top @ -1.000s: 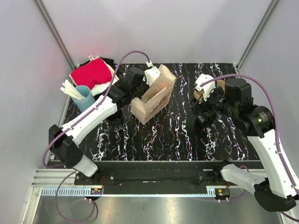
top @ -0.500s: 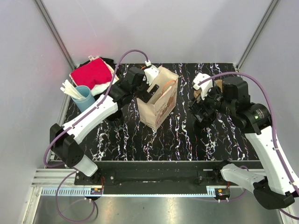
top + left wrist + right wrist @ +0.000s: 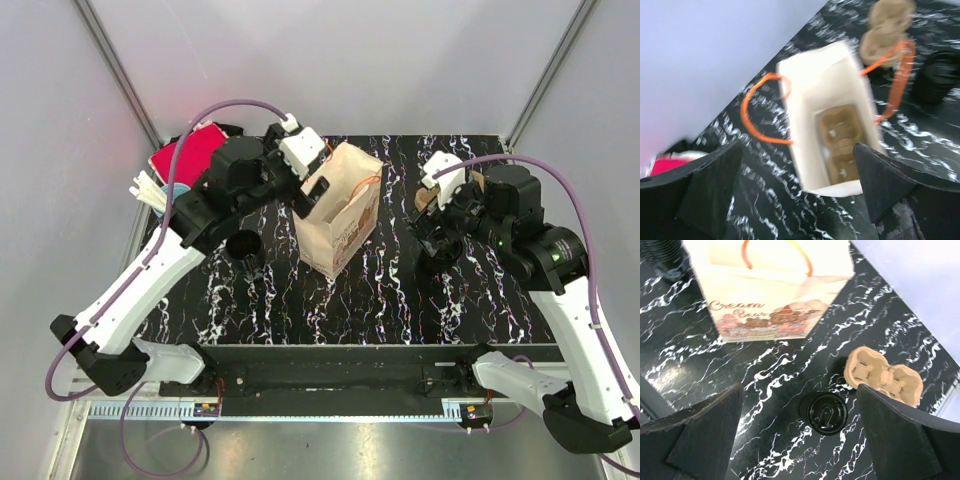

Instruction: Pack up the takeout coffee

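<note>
My left gripper should come down to the right in the top view onto the rim of the bag's printed side by its handle, as the carrier is inside the bag (image 3: 340,212).
A paper bag (image 3: 340,212) with orange handles stands upright and open mid-table. Down in it lies a brown cardboard cup carrier (image 3: 842,145). My left gripper (image 3: 308,190) hovers open just above the bag's back-left rim (image 3: 812,65), holding nothing. One black lidded coffee cup (image 3: 245,247) stands left of the bag. A second black cup (image 3: 824,413) stands right of the bag, and my right gripper (image 3: 802,440) hangs open above it, apart from it. A second carrier (image 3: 883,375) lies behind that cup.
A red cloth (image 3: 185,152) on a pile sits at the back left corner. Beside it stands a blue cup with white sticks (image 3: 150,190), partly under my left arm. The table's metal rail (image 3: 330,385) runs along the near edge.
My left gripper has opened and let go of the bag, then risen and drawn back to the left. The bag went from tilted to upright. The right arm barely moved.
</note>
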{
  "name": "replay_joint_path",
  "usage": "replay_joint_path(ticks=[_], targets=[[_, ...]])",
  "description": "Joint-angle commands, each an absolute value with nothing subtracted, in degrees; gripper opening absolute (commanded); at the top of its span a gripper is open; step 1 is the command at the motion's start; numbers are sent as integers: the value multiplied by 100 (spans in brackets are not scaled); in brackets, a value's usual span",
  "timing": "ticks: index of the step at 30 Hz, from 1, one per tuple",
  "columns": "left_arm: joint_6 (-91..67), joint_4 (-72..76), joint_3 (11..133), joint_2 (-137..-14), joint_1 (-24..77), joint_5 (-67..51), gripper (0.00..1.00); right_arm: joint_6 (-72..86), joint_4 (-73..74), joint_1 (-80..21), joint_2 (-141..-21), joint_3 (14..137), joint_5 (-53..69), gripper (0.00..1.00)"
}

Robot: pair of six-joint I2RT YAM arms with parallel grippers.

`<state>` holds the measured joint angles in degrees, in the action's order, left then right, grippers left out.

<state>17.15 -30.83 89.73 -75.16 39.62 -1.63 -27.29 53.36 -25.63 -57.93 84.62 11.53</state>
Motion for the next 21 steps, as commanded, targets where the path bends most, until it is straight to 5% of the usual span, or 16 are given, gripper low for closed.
replay_joint_path(ticks=[1,15,18,21], targets=[[2127,-3278,8790,-7585,4437,-758,99,-2453,4922,-2374,-5730,8639,660,100],[2101,-3278,8894,-8692,4975,122,98,-2109,4764,-1881,-5599,8816,984,100],[2057,-3190,8982,-8911,4975,316,87,-2092,4764,-1837,-5546,8763,1037,100],[2048,-3190,9158,-9149,4975,430,63,-2092,4746,-1828,-5493,8719,1046,100]])
